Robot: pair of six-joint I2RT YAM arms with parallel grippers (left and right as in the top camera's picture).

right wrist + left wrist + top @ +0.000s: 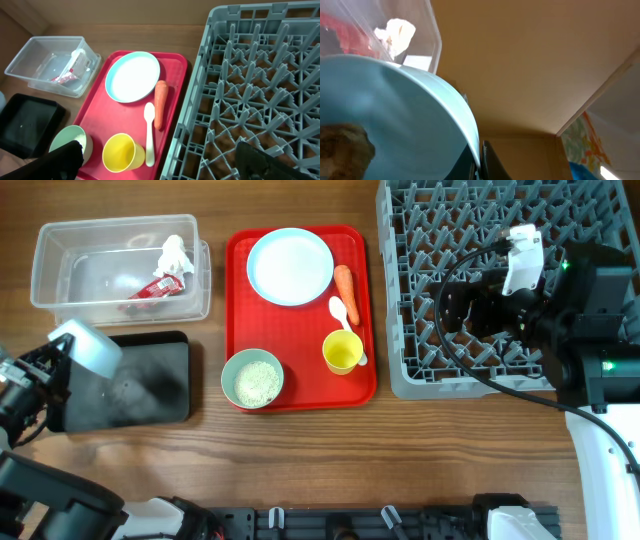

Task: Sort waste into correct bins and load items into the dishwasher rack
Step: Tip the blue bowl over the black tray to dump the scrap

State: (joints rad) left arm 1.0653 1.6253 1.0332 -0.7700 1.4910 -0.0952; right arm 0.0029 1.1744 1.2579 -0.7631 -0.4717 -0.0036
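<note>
My left gripper needs to tip out the scrap [342,145], then swing down onto the red space beside the plate, since that space lies to its right in the overhead view.
My left gripper [70,360] is shut on the rim of the small pale blue bowl [95,348], held tilted over the black tray [150,395]. In the left wrist view the bowl [395,115] holds a brown food scrap [342,145]. The clear tub [60,270] holds the red wrapper [155,287] and white tissue [174,252]. The red serving tray [300,385] carries the blue plate [290,266], carrot [346,292], white spoon [340,310], yellow cup [342,351] and green bowl [252,379] of rice. My right gripper [470,310] is open and empty over the grey rack [450,210].
The right wrist view shows the rack [260,85] at right. Left of it are the plate [132,76], carrot [160,104], spoon [149,132], yellow cup [120,152] and green bowl [70,140]. Black cables cross the rack.
</note>
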